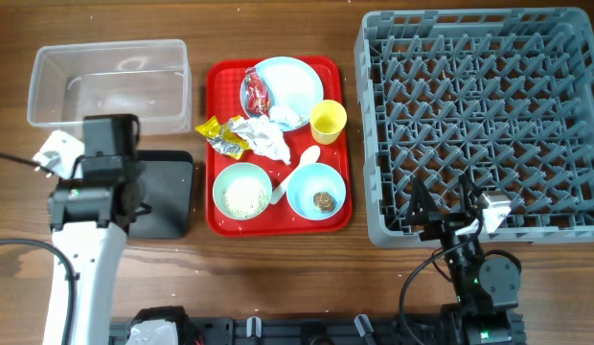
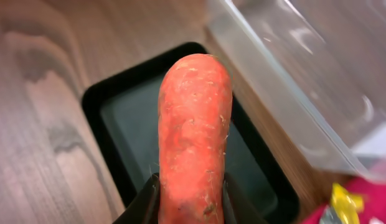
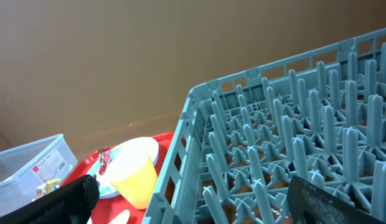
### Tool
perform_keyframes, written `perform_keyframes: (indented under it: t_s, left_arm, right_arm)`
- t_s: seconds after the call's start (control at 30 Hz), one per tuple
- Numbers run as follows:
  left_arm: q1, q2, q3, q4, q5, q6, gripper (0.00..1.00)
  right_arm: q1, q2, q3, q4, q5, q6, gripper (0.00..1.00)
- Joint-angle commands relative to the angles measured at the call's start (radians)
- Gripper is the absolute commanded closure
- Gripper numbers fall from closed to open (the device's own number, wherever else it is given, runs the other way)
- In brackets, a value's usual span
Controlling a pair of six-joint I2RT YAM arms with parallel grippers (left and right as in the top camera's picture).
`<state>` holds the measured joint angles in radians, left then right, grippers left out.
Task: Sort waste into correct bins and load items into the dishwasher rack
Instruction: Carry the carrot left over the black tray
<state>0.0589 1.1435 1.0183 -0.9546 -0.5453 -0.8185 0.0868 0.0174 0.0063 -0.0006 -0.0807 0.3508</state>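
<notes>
I need to lower my left gripper into the shallow black tray until the carrot is near the tray's empty bottom [image 1: 163, 196] [image 2: 145, 127], because the carrot is still high above it.
My left gripper [image 2: 190, 190] is shut on the thick end of an orange carrot [image 2: 194, 124], which hangs over the shallow black tray [image 2: 124, 118]. In the overhead view the left wrist [image 1: 110, 144] hides the carrot, between the clear tub [image 1: 110, 81] and the black tray [image 1: 168, 196]. My right gripper [image 1: 441, 206] stands open and holds nothing at the front left corner of the grey rack [image 1: 489, 115]. In the right wrist view its fingers [image 3: 68, 199] frame the rack [image 3: 292, 143] wall, with the yellow cup [image 3: 134, 171] to the left.
The red tray [image 1: 220, 220] holds a light-blue plate [image 1: 292, 81] with a red wrapper [image 1: 256, 91], a yellow cup [image 1: 328, 121], crumpled tissue [image 1: 265, 139], yellow wrappers [image 1: 220, 134], a rice-filled green bowl [image 1: 242, 190], a blue bowl [image 1: 316, 190] with a brown lump, and a white spoon [image 1: 302, 163].
</notes>
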Motion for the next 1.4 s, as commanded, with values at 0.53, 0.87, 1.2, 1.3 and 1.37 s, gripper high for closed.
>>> perform_keyframes:
  t_s: [0.53,0.87,1.2,1.3,1.37]
  left_arm:
    - [0.097,0.26,-0.007,0.1,0.032,-0.023,0.84]
    - [0.104,0.321,-0.026,0.179,0.032,0.003,0.84]
    - [0.206,0.322,-0.118,0.34,0.183,0.082,0.8]
    - [0.227,0.326,-0.138,0.379,0.194,0.082,0.8]
    - [0.236,0.327,-0.153,0.406,0.198,0.082,0.81]
  right_arm:
    - [0.006,-0.007,-0.001,0.003,0.013,-0.008,0.0]
    - [0.006,-0.007,-0.001,0.003,0.013,-0.008,0.0]
    - [0.006,-0.007,-0.001,0.003,0.013,-0.007,0.0]
    - [0.006,-0.007,-0.001,0.003,0.013,-0.007,0.0]
    - [0.006,-0.007,-0.001,0.003,0.013,-0.007,0.0]
